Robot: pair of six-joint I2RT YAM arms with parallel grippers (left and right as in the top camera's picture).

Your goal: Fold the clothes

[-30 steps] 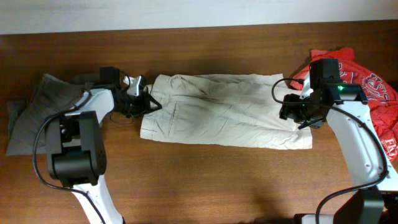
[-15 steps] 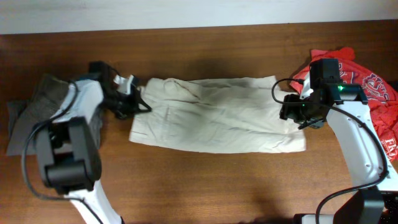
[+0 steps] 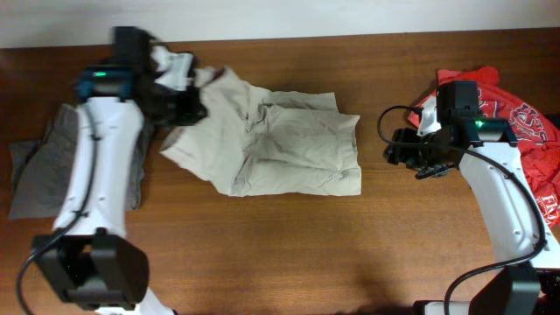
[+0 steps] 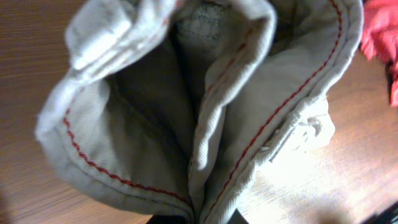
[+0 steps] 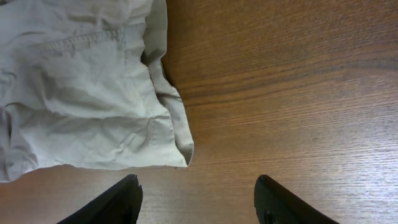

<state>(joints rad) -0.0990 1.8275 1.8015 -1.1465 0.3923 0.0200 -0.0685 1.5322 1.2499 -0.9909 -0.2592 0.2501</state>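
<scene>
To the right in the overhead view, then down, my left gripper will bring the pinched end onto the shorts' other half and release, since that lies flat.
The pale beige shorts (image 3: 280, 144) lie bunched on the wooden table, their left end lifted toward the back left. My left gripper (image 3: 191, 98) is shut on that end; the left wrist view shows beige cloth with red stitching (image 4: 205, 118) pinched between the fingers. My right gripper (image 3: 404, 157) is open and empty, hovering over bare wood just right of the shorts' right edge (image 5: 93, 93), not touching it.
Darker grey-olive shorts (image 3: 44, 171) lie at the left edge under my left arm. A red T-shirt with white lettering (image 3: 525, 131) lies at the right edge behind my right arm. Bare wood runs along the front of the table (image 3: 289, 254).
My left gripper has lifted and pulled the shorts' left end up toward the back left. The shorts slid left and bunched up. My right gripper is still open.
</scene>
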